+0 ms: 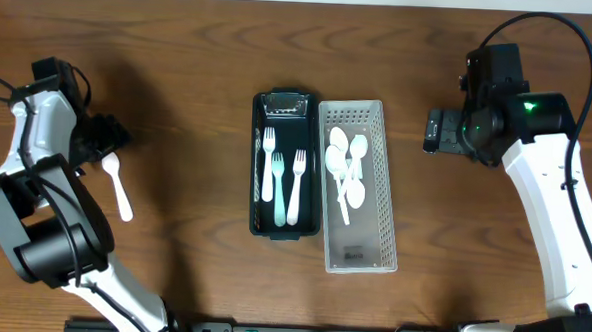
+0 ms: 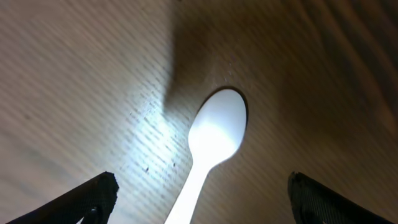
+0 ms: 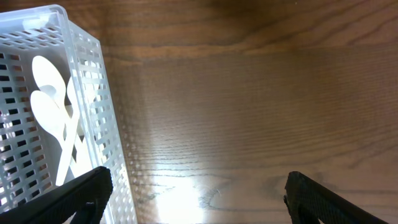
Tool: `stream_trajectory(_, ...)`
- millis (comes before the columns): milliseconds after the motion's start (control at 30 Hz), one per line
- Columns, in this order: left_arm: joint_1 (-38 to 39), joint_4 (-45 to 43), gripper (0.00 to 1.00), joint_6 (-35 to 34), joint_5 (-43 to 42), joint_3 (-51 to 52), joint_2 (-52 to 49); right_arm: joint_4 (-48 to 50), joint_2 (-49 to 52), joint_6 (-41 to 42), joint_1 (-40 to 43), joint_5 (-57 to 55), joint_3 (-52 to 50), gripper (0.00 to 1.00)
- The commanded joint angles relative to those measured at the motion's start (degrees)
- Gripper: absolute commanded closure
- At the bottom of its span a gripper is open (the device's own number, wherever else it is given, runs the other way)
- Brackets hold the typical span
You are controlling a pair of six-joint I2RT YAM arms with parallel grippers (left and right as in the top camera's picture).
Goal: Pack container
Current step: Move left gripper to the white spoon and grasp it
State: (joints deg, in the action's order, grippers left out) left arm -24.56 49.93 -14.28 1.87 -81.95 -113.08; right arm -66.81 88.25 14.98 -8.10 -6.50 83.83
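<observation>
The open fingers of my left gripper already span the width of the loose spoon's bowl (image 1: 110,163) (image 2: 217,127) below them, so I will next move that gripper down and close it there.
A loose white plastic spoon (image 1: 118,187) lies on the wooden table at the left; in the left wrist view (image 2: 211,143) its bowl and handle lie between my open left fingers. My left gripper (image 1: 107,143) hovers just over the spoon's bowl end, open and holding nothing. A black tray (image 1: 256,199) holds two white forks (image 1: 283,180) and a pale teal one. A white perforated basket (image 1: 379,205) beside it holds several white spoons (image 1: 346,168), also seen in the right wrist view (image 3: 53,112). My right gripper (image 1: 433,132) is open and empty, to the right of the basket.
The black tray and white basket stand side by side at the table's middle. Bare wood lies between the basket (image 3: 93,93) and my right arm, and between the tray and the loose spoon.
</observation>
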Motion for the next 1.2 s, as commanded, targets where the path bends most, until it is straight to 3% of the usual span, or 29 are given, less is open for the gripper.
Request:
stream_trajectory(0,-0.13,-0.70,0.09,2.29,-0.02,0.44,-2.12,-0.13,0.15,-0.50,0.31,-0.81,-0.17,0.08)
stream_trajectory(367,-0.31,-3.43,0.10,8.28,-5.64,0.46,-5.27,-0.39,0.15,-0.50,0.31,-0.81,-0.17,0.08)
stream_trajectory(1167,-1.16,-4.68,0.09,8.28,-5.77,1.11,-6.80,-1.33,0.15,-0.48,0.31,-0.81,-0.17,0.08)
